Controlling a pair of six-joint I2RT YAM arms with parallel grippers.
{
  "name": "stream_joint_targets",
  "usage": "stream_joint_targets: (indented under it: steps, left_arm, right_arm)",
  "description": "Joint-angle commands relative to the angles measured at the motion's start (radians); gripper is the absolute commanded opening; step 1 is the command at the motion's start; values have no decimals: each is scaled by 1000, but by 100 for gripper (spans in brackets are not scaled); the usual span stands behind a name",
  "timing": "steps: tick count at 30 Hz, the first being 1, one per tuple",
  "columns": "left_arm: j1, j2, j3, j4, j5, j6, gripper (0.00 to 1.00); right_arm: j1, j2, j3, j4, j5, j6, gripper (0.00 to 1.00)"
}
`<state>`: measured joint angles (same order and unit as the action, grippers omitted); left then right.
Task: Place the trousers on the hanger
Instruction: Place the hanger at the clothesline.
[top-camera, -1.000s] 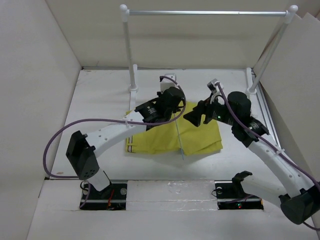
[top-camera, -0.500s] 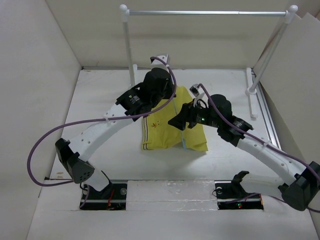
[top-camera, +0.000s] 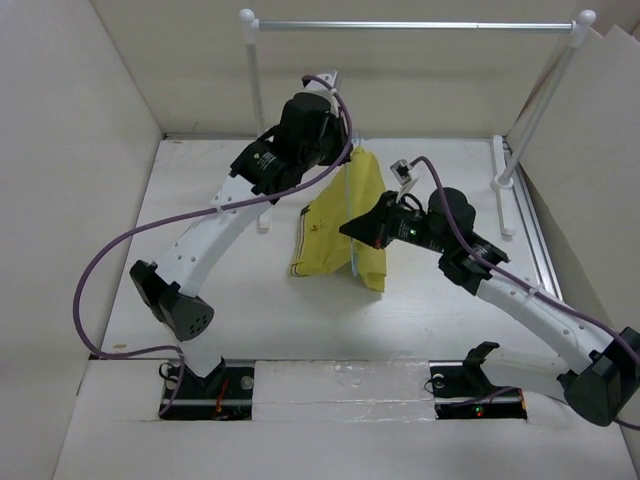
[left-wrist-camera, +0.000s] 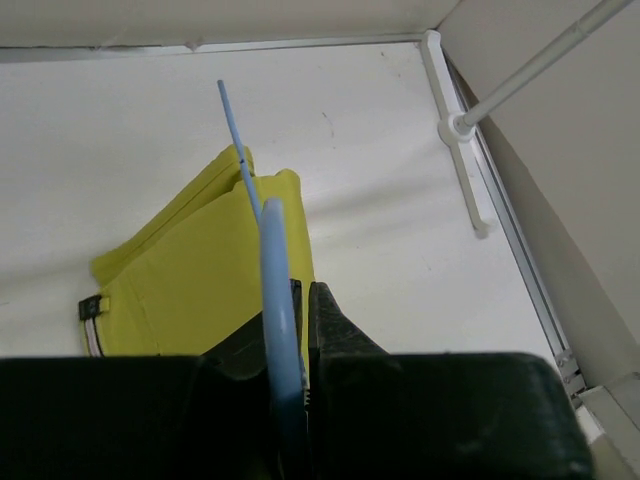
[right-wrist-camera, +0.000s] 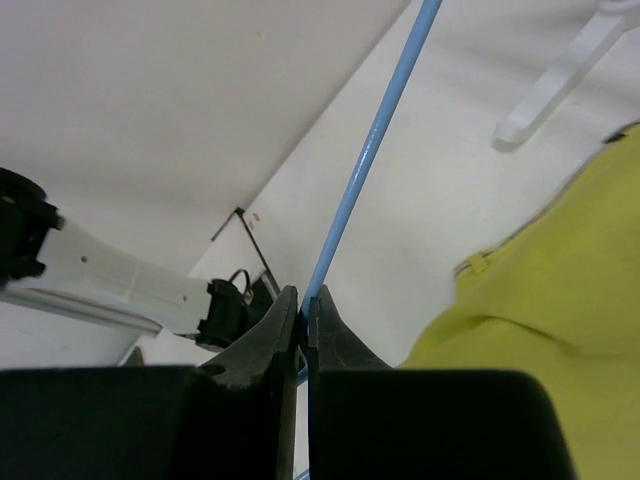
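Observation:
My right gripper raises the hanger outward onto the bare bar's end next and releases, since that lies above, to the gripper's right in the top view.
The mustard-yellow trousers hang folded over the pale blue wire hanger, lifted above the table with their striped waistband edge lowest. My left gripper is raised high and shut on the hanger's upper end; in the left wrist view the blue hanger wire runs between the left gripper's closed jaws, with the trousers below. My right gripper is shut on a lower stretch of the hanger; its wrist view shows the hanger wire pinched at the right gripper's tips and the trousers to the right.
A white-posted rail with a metal bar stands at the back; its left post is close behind the left arm, and its right post rises at the far right. One rail foot shows in the left wrist view. Walls enclose the table.
The left arm has risen and carried the hanger up, so the trousers now hang instead of lying flat. The right gripper moved left and closed on the hanger wire.

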<state>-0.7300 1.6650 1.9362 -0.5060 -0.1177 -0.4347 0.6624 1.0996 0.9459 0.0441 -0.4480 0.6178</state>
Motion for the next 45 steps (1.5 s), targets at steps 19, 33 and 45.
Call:
stream_joint_targets:
  steps: [19, 33, 45]
  left_arm:
    - [9, -85, 415, 153, 346, -35, 73]
    - [9, -148, 279, 109, 256, 21, 70]
    - [9, -254, -65, 145, 254, 16, 71]
  right_arm:
    - [-311, 46, 304, 356, -119, 197, 0]
    - [-495, 10, 336, 467, -202, 270, 0]
    - [-852, -3, 392, 508, -302, 329, 0]
